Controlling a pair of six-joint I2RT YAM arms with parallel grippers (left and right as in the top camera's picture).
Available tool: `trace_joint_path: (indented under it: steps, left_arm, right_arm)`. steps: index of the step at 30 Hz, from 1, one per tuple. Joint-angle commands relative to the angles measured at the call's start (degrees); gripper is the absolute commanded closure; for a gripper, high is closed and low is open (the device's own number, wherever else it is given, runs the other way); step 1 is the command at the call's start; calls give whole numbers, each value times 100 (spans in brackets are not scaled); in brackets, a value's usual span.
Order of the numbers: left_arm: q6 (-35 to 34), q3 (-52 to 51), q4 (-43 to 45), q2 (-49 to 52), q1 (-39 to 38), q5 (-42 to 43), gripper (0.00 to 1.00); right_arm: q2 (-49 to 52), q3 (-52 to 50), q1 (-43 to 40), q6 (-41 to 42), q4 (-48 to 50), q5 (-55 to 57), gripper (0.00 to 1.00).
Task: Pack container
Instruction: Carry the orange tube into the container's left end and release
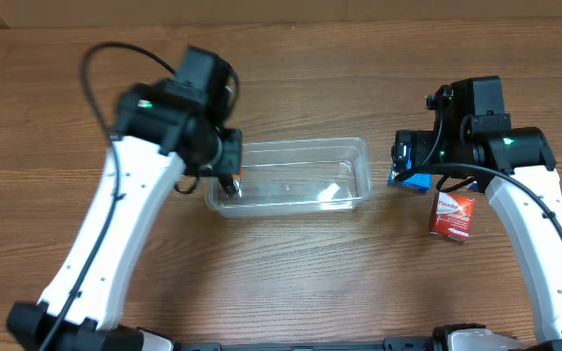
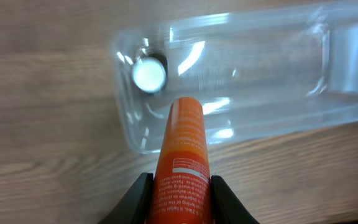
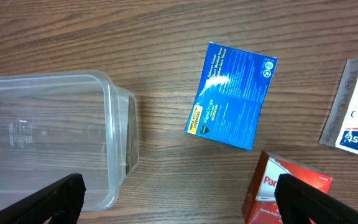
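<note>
The orange tube (image 2: 182, 155) goes down with my left gripper next, for release on the open part of the container's bottom (image 2: 154, 118) beside the white-capped item, the free spot below my gripper.
The clear plastic container (image 1: 296, 175) lies lengthwise in the middle of the table; it also shows in the left wrist view (image 2: 241, 74) and the right wrist view (image 3: 48, 143). My left gripper (image 2: 180, 193) is shut on an orange tube (image 2: 182, 155) and holds it over the container's left end, tip pointing in. A small white-capped item (image 2: 149, 74) lies inside the container at that end. My right gripper (image 3: 179, 193) is open and empty above the table, between the container's right end and a red box (image 3: 284, 193). A blue box (image 3: 232, 96) lies ahead of it.
The red box (image 1: 454, 215) and blue box (image 1: 413, 178) lie right of the container under my right arm. A white box with red and blue print (image 3: 356, 112) lies at the right edge of the right wrist view.
</note>
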Motion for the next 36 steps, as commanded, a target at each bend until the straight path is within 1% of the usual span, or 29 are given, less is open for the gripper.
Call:
trace_joint_path:
  steps: [1, 3, 4, 6, 13, 15, 17, 19, 21, 22, 23, 26, 30, 34, 36]
  left_arm:
    - [-225, -857, 369, 94, -92, -61, 95]
    - [-221, -1346, 815, 133, -35, -83, 92]
    - [-221, -1471, 966, 149, -11, -83, 90]
    - [-221, -1672, 1266, 234, 33, -96, 89]
    - [-221, -1731, 1565, 627, 98, -520, 87]
    - [-221, -1731, 1604, 715, 98, -509, 87]
    - [-223, -1731, 1602, 791, 98, -498, 80]
    - [-221, -1731, 1587, 789, 98, -468, 65]
    - [-221, -1731, 1558, 789, 98, -463, 59]
    - [-221, -1731, 1543, 789, 98, -466, 51]
    - [-221, -1731, 1521, 789, 98, -463, 47]
    - [-221, -1729, 1471, 789, 94, -466, 45]
    - [-173, -1617, 1399, 778, 96, -468, 45]
    - [-129, -905, 1029, 765, 96, -490, 44]
    - [-127, -437, 866, 765, 96, -494, 43]
  right_arm:
    - [-15, 162, -11, 28, 31, -13, 0]
    - [-15, 162, -11, 28, 31, -13, 0]
    - [-15, 162, -11, 28, 28, -13, 0]
    - [-15, 162, -11, 28, 26, -13, 0]
    - [-15, 162, -11, 28, 26, -11, 0]
    - [-15, 162, -11, 28, 26, -11, 0]
    - [-15, 162, -13, 28, 28, -11, 0]
    - [-15, 162, -11, 28, 31, -11, 0]
    - [-15, 162, -11, 28, 31, -11, 0]
    - [-15, 162, -11, 28, 31, -11, 0]
    - [-15, 162, -11, 28, 31, -11, 0]
    - [-15, 162, -11, 28, 28, -11, 0]
    - [-15, 162, -11, 28, 28, -11, 0]
    - [-15, 162, -11, 28, 26, -11, 0]
    - [-15, 162, -11, 26, 24, -11, 0]
